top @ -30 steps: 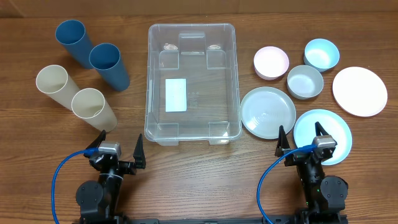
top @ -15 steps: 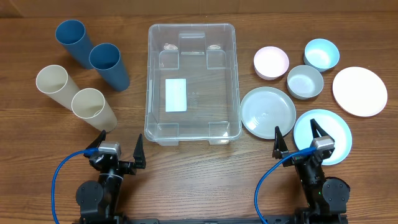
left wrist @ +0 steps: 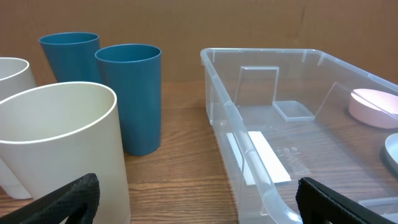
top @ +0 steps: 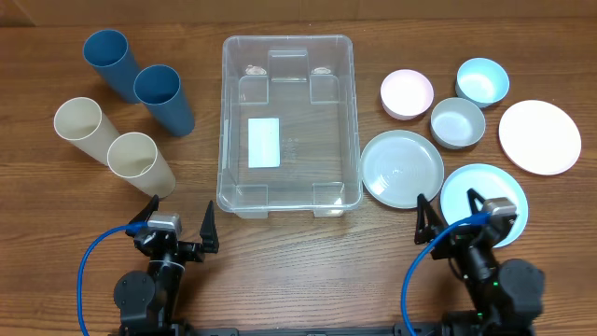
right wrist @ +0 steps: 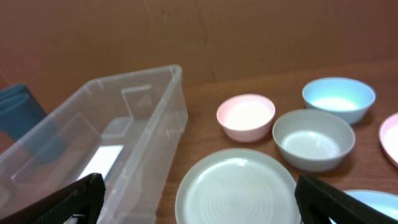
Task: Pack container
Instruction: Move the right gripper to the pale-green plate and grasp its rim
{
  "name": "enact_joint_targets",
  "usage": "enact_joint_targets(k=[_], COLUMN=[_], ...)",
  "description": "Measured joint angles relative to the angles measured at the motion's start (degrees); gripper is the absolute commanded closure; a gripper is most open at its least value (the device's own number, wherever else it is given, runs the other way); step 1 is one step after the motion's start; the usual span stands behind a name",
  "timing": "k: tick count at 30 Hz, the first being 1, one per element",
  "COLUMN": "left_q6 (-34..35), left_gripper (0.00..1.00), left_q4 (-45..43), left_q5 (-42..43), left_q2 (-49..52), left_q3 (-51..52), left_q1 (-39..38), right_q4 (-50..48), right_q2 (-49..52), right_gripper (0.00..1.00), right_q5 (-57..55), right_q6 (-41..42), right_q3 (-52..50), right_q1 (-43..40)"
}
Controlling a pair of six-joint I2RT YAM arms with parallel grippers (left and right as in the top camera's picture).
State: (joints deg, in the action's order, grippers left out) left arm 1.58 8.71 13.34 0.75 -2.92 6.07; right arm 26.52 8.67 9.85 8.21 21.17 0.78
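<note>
The container crowds the other side of the pale green plate. I will tilt my right gripper down next, onto the pale green plate's near rim [top: 427, 197] [right wrist: 294, 211] beside the light blue plate.
The clear container [top: 224, 121] stands empty at the table's middle, with a white label [top: 266, 142] on its bottom. My left gripper [top: 181, 207] is open and empty at the front, just left of the container's near corner. In the left wrist view the left gripper [left wrist: 196, 199] has a cream cup [left wrist: 56, 143] at its left finger and the container's rim [left wrist: 249, 152] at its right. My right gripper [top: 446, 202] is open and empty, between a pale green plate [top: 402, 168] and a light blue plate [top: 499, 187]. The right wrist view shows the right gripper [right wrist: 199, 193] spread over the green plate [right wrist: 239, 186], container [right wrist: 143, 106] at the left.
Two blue cups [top: 110, 58] [top: 163, 93] and two cream cups [top: 82, 126] [top: 138, 161] lie left of the container. On the right are a pink bowl [top: 407, 93], a blue bowl [top: 482, 81], a grey bowl [top: 457, 122] and a white plate [top: 539, 137].
My right arm has shifted a little to the right and turned, still open. The left arm and all objects have not moved.
</note>
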Motion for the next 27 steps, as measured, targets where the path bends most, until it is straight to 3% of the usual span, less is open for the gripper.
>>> enact_joint_targets(k=[12, 21, 27], left_q6=[-0.02, -0.02, 0.00], left_gripper=[0.00, 0.00, 0.00], left_q4=[0.02, 0.02, 0.00], left_q5=[-0.02, 0.00, 0.00], left_q2=[0.00, 0.00, 0.00], left_q3=[0.00, 0.00, 0.00], left_q1=[0.00, 0.00, -0.02], right_q4=[26.27, 28.41, 31.04], right_q2=[43.76, 66.36, 73.26], right_gripper=[0.00, 0.00, 0.00], right_q5=[5.40, 10.29, 6.16], right_q6=[1.01, 1.20, 7.80], right_q3=[37.31, 39.80, 39.80], right_q1=[0.00, 0.00, 0.00])
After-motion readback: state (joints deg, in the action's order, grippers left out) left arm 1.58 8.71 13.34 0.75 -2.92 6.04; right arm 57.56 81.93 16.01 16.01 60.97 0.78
